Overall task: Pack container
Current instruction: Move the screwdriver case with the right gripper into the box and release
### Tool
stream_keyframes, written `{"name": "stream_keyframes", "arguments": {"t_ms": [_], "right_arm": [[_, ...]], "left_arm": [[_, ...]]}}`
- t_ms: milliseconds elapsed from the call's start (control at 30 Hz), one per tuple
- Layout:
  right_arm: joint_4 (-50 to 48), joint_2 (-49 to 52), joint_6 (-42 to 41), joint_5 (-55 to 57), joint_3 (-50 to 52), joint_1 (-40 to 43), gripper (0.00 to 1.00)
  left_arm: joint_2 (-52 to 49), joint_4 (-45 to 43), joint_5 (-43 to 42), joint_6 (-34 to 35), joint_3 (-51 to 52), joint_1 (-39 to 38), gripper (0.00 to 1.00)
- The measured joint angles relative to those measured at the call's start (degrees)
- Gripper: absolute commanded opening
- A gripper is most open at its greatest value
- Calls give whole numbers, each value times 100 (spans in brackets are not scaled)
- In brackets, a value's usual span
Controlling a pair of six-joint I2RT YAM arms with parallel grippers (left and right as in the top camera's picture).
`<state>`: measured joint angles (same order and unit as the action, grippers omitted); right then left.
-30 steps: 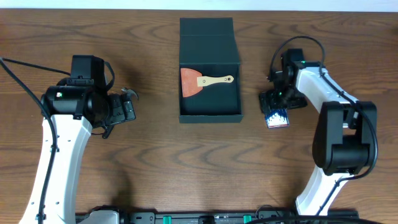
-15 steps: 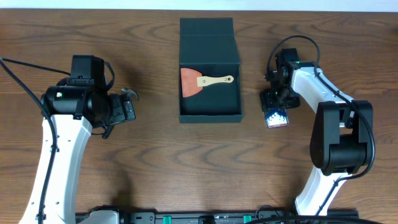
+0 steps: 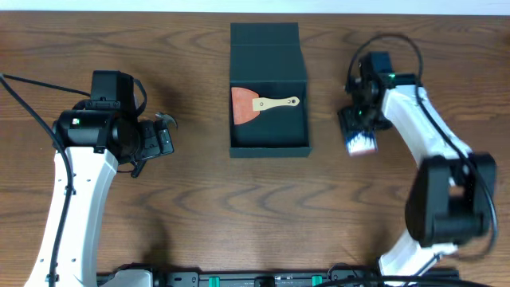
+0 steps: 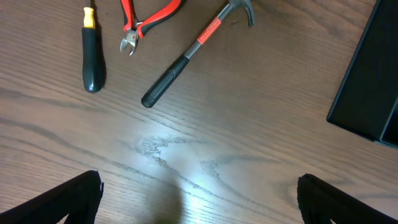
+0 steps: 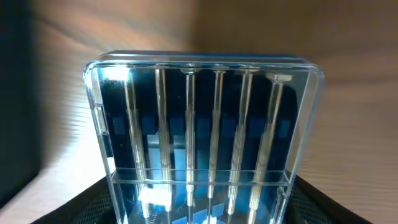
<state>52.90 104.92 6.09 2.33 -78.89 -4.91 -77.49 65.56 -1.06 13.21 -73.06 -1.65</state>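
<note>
The robot will next carry the case in its right gripper to the left in the overhead view, over the container's bare bottom beside the scraper, then lower it and let it go.
The dark teal container (image 3: pixel 268 148) stands open at the table's back middle, lid flap folded back, with a wooden-handled orange scraper (image 3: pixel 255 104) inside. My right gripper (image 3: pixel 358 130) is just right of the container, shut on a clear plastic case of small precision tools (image 3: pixel 361 144). The case fills the right wrist view (image 5: pixel 205 137), held between the fingers (image 5: pixel 205 214). My left gripper (image 3: pixel 159 137) is open and empty over the left table (image 4: pixel 199 202). Ahead of it lie a hammer (image 4: pixel 186 59), red pliers (image 4: pixel 146 22) and a black-handled screwdriver (image 4: pixel 92 53).
The container's dark side wall shows at the right edge of the left wrist view (image 4: pixel 373 81) and the left edge of the right wrist view (image 5: pixel 15 93). In the overhead view the hammer's claw (image 3: pixel 165 119) and the end of its black handle peek out from under the left arm.
My right gripper has moved the clear case a little back and to the right, and the arm's pose has shifted. The left arm has not moved.
</note>
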Motion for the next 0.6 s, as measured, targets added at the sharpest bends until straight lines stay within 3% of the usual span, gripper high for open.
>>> {"name": "stream_keyframes", "arguments": {"t_ms": [267, 433, 600], "right_arm": [[-221, -1462, 1270, -446, -195, -1137, 1], [-546, -1425, 2583, -752, -197, -1853, 1], [-1174, -907, 3775, -1014, -197, -2059, 1]], "left_arm": [[0, -26, 2, 0, 0, 0, 99], [0, -103, 2, 0, 0, 0, 98], [0, -105, 2, 0, 0, 0, 99]]}}
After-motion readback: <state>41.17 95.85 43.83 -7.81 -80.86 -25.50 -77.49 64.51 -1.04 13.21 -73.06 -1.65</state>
